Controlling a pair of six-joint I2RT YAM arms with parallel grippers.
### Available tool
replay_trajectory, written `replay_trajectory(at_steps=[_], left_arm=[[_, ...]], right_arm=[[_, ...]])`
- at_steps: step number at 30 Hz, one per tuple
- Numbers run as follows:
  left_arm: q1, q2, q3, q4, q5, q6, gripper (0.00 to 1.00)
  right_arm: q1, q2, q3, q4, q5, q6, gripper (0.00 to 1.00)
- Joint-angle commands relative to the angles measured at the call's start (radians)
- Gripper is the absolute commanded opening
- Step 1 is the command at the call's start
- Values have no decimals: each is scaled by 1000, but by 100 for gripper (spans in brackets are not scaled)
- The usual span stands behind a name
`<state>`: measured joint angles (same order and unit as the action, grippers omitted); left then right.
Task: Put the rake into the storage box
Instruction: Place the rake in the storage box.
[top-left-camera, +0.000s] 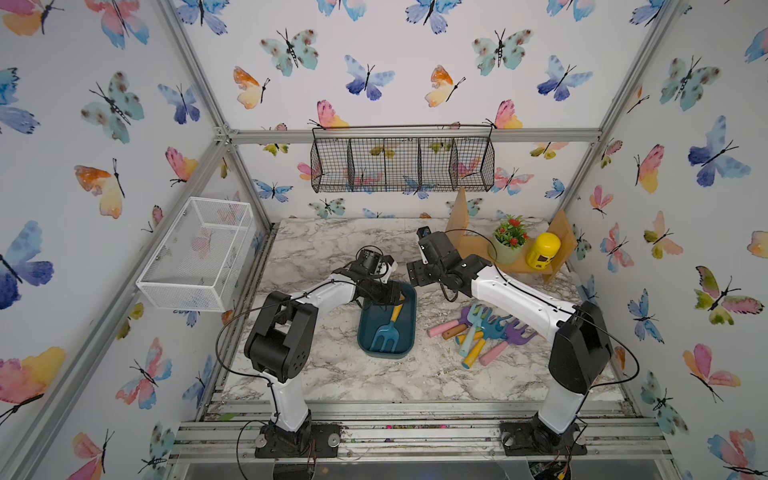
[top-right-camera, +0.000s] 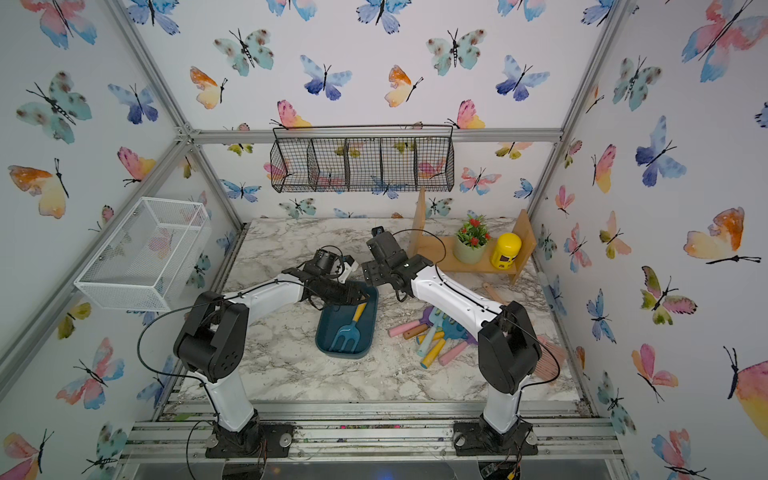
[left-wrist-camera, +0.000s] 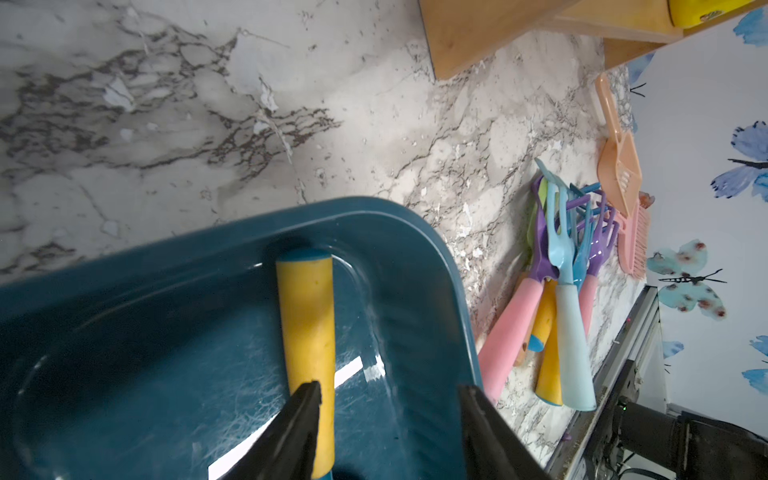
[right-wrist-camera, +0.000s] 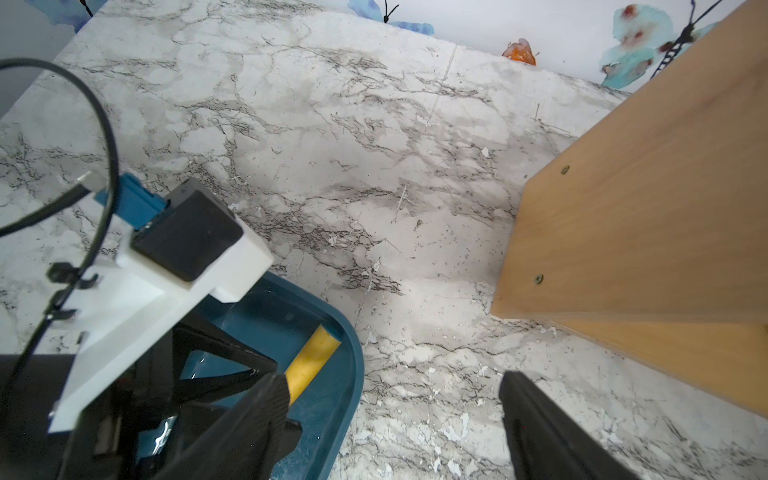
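My right gripper will move back and down to the light-blue rake and close on its pale handle (top-left-camera: 466, 345), because the rake lies uncovered on top of the pile.
The rake (top-left-camera: 384, 332) (top-right-camera: 347, 332) has a blue forked head and a yellow handle (left-wrist-camera: 307, 332) (right-wrist-camera: 311, 361). It lies flat inside the dark teal storage box (top-left-camera: 386, 354) (top-right-camera: 343, 354) (left-wrist-camera: 436, 249) (right-wrist-camera: 353, 374), handle toward the far end. My left gripper (top-left-camera: 399, 296) (top-right-camera: 365, 297) (left-wrist-camera: 388, 388) hovers over that far end, open; the handle runs beside one finger and is not clamped. My right gripper (top-left-camera: 415, 274) (top-right-camera: 372, 274) (right-wrist-camera: 392, 386) stands open and empty just past the box's far right corner, over bare marble.
A pile of several pastel toy tools (top-left-camera: 486, 332) (left-wrist-camera: 561, 291) lies right of the box. A wooden shelf (top-left-camera: 478, 249) with a plant pot (top-left-camera: 509, 245) and a yellow canister (top-left-camera: 542, 249) stands at the back right. A white mesh basket (top-left-camera: 199, 253) and a black wire basket (top-left-camera: 401, 162) hang on the walls.
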<state>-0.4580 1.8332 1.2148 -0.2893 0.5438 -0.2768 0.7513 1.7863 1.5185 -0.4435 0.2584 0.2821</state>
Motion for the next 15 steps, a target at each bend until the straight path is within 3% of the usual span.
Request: replay_trajectory(at_steps=[1,9,15], left_arm=[[2,-40,5,-32,2,-5,58],[23,-189,-53,135,-129,-78,62],[40,-179,-26,151,-139,-87,63]], right_arm=[[0,-48,-33,-68,47,38,86],[-1,-97,-226,-272,93,272,84],[-3,-148,-381,-370,67,407,74]])
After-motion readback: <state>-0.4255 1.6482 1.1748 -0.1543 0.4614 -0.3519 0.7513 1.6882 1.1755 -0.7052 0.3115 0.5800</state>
